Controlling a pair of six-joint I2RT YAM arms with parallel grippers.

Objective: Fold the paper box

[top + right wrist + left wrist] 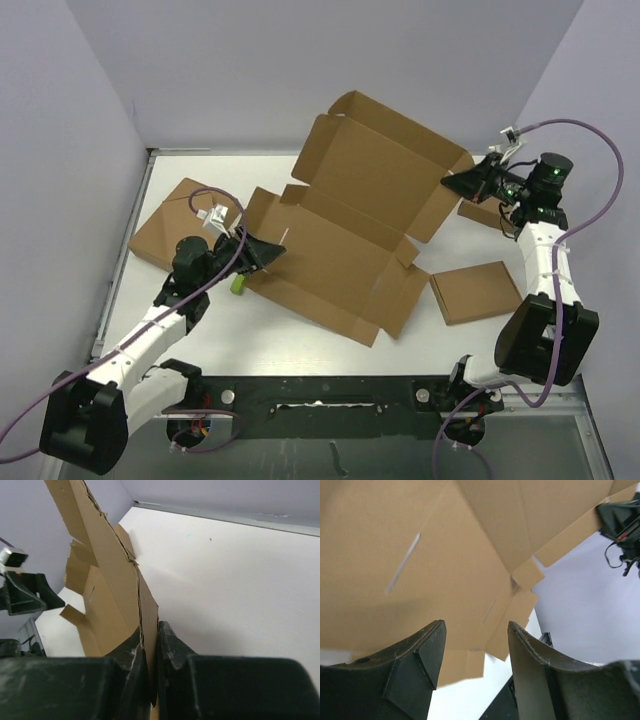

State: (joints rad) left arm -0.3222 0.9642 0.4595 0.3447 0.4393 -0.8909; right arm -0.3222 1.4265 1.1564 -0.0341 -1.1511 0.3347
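My right gripper will lift the lid panel's held edge [449,198] [146,622] higher and then let go of it, while the box's lower panels are still hanging unfolded below the lid panel.
The paper box [345,225] is a large brown die-cut mailer lying open across the middle of the table, its far lid panel tilted up. My right gripper [456,181] is shut on the right edge of that raised panel; in the right wrist view the cardboard [107,575] runs up from between the jaws [153,645]. My left gripper [283,248] is open at the box's left edge, nothing between its fingers. In the left wrist view the box panel [435,555] fills the space above the open jaws [476,630].
A small green block [238,286] lies just below my left gripper. A flat brown box [172,225] sits at the left, another [476,292] at the right front, a third [487,213] under my right arm. The black base rail [330,395] runs along the near edge.
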